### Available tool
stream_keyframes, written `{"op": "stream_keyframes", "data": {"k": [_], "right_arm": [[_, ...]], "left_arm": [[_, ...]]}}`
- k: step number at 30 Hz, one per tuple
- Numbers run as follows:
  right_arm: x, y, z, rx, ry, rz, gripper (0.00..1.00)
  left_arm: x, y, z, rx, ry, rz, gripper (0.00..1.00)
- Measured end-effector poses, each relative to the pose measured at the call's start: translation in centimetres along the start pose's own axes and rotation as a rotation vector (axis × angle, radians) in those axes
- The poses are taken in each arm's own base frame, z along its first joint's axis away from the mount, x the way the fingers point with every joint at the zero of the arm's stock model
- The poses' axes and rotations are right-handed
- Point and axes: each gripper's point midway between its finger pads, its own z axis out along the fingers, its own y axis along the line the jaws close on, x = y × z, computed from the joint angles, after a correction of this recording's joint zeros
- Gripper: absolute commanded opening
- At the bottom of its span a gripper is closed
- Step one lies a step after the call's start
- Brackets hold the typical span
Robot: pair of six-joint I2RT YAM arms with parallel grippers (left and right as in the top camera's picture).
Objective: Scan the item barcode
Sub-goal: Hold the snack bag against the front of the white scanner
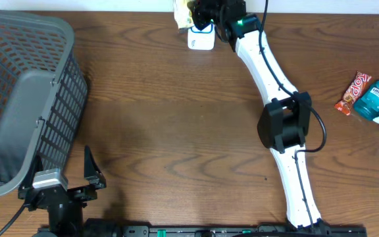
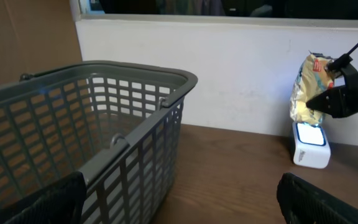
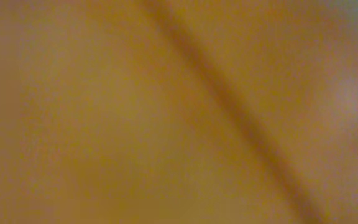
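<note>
The red snack bar and teal bottle lie together on the right side of the table, so my right gripper will next carry the bag toward them, lower it on top of both and release it.
The item, a yellow snack bag [image 1: 182,14] [image 2: 308,87], hangs upright just above the white scanner [image 1: 201,39] [image 2: 311,148] at the table's far edge; the scanner's top window glows. My right gripper [image 1: 206,12] [image 2: 329,99] is shut on the bag's side. A blurred yellow-orange surface [image 3: 166,112] fills the right wrist view, and no fingers show there. My left gripper [image 1: 59,178] [image 2: 179,208] rests open and holds nothing at the near left, beside the basket. No barcode can be made out.
A grey plastic basket [image 1: 18,99] [image 2: 104,124] takes up the left side. A red snack bar [image 1: 353,92] and a teal bottle [image 1: 378,99] lie at the right edge. A white wall [image 2: 229,74] runs behind the scanner.
</note>
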Motion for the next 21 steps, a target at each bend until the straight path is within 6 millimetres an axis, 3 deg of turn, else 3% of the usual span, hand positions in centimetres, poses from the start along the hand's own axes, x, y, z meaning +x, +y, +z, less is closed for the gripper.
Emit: {"op": "stream_keyframes", "data": {"k": [5, 14, 21], "right_arm": [[2.8, -1.1, 1.6, 0.042, 0.045, 0.029, 0.01], [3.1, -1.6, 2.1, 0.074, 0.042, 0.038, 0.01], [4.4, -1.5, 2.6, 0.080, 0.073, 0.077, 0.01]], "left_arm": [[0.0, 0.0, 0.0, 0.000, 0.000, 0.000, 0.98], [0.0, 0.0, 0.0, 0.000, 0.000, 0.000, 0.98], [0.0, 0.0, 0.0, 0.000, 0.000, 0.000, 0.98]]}}
